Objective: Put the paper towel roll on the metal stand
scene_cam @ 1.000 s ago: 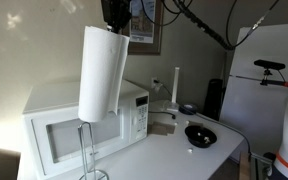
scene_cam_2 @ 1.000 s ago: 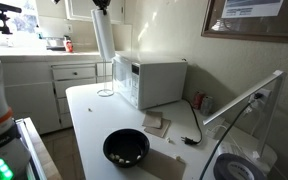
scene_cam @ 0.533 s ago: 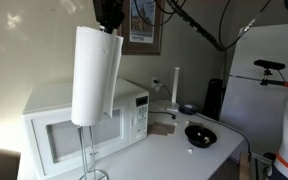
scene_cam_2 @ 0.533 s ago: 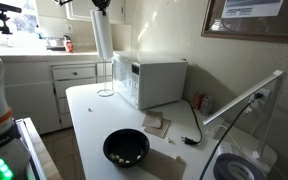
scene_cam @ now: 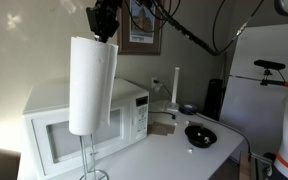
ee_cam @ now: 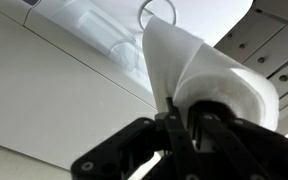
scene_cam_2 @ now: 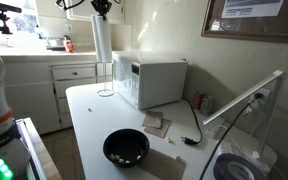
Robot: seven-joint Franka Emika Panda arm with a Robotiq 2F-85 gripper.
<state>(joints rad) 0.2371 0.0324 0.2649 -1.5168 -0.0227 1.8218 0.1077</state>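
The gripper needs to go down a little, ease the roll down over the wire loop [scene_cam: 88, 153] [ee_cam: 148, 22] and open, because the roll's lower end hangs right at the top of the stand.
The paper towel roll [scene_cam: 92, 85] is a tall white cylinder hanging upright in the air, in front of the white microwave [scene_cam: 59, 125]. My gripper [scene_cam: 104, 28] is shut on its top rim. The metal stand [scene_cam: 87, 155] is a thin wire loop on a round base; its top sits right at the roll's lower end. In an exterior view the roll [scene_cam_2: 102, 40] hangs over the stand [scene_cam_2: 105, 80] at the counter's far corner. In the wrist view the roll [ee_cam: 199, 75] fills the space below my jaws [ee_cam: 184, 125], and the stand's base ring [ee_cam: 157, 12] shows beyond it.
A black bowl [scene_cam_2: 126, 147] sits at the near end of the white counter [scene_cam_2: 89, 125]. A dark roll of tape and a pale upright post [scene_cam: 176, 85] stand beside the microwave [scene_cam_2: 159, 80]. Folded cloth [scene_cam_2: 156, 124] lies mid-counter.
The roll has moved a little sideways and down with my gripper, with its lower end now at the stand's top.
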